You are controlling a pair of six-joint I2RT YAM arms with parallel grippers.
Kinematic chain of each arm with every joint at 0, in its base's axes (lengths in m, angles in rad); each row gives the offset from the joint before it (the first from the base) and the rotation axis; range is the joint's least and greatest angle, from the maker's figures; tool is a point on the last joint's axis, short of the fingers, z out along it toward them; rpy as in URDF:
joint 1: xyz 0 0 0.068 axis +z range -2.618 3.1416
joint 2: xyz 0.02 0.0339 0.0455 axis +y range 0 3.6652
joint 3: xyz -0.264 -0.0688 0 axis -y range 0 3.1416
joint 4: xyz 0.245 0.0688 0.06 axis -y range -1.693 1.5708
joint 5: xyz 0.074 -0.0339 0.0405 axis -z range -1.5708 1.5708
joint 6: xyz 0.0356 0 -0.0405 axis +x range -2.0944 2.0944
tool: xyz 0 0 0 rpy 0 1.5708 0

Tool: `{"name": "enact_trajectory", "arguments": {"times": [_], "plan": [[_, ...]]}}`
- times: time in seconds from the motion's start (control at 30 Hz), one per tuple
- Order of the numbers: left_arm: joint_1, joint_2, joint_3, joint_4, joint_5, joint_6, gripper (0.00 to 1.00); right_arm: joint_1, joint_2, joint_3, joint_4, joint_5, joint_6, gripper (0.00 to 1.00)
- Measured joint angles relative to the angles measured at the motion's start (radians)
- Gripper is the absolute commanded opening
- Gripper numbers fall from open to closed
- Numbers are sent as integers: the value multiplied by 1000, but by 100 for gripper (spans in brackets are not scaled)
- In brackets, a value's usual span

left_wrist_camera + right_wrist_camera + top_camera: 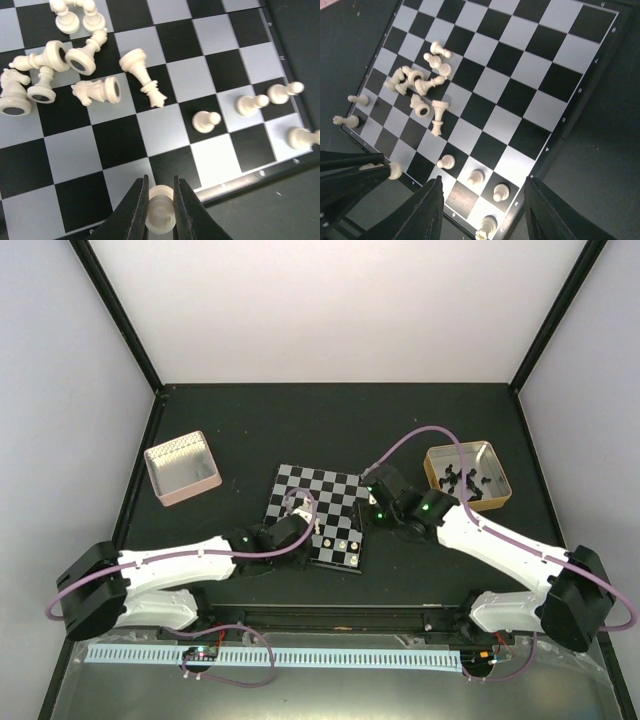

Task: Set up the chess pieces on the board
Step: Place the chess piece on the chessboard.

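My left gripper will go outward and down to the light square at the board's near edge (126, 181), which is empty, to release the piece.
The board (335, 490) lies mid-table. My left gripper (303, 532) hovers over its near edge, shut on a cream-white chess piece (161, 216) held between the fingers. A heap of toppled white pieces (75, 65) lies on the board (215, 160) beyond it. Three pawns (206, 121) (251, 104) (280, 92) stand in a row, with another piece (302, 137) at the corner. My right gripper (484, 185) is open and empty above the board's near right corner (540, 70). The heap (420, 85) also shows in the right wrist view.
A pinkish tin (182, 468) stands at the left of the table. A tan tin (467, 475) holding the black pieces stands at the right, close behind the right arm. Dark frame posts edge the table at the back.
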Motion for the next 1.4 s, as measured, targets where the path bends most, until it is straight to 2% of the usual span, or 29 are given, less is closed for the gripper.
{"name": "enact_trajectory", "arguments": {"times": [0.33, 0.43, 0.53, 0.63, 0.73, 0.93, 1.23, 1.4], "plan": [[-12, 122, 4, 80, -114, 24, 13, -10, -11, -32, 63, 26, 19, 45], [-12, 155, 5, 97, -116, 25, 20, -10, -13, -40, 66, 26, 25, 45], [-12, 157, 5, 103, -109, 18, 34, -10, -32, -55, 71, 25, 32, 45], [-12, 163, 8, 90, -97, 8, 38, -10, -63, -70, 71, 24, 45, 45], [-12, 164, 13, 59, -82, -10, 38, -10, -91, -80, 73, 21, 53, 45], [-11, 164, 27, 21, -64, -34, 29, -10, -117, -97, 90, 15, 67, 45], [11, 207, 50, 13, -50, -26, 29, -10, -91, -98, 104, 10, 44, 44], [17, 240, 67, 16, -30, -11, 18, -10, -87, -98, 104, 13, 22, 44]]}}
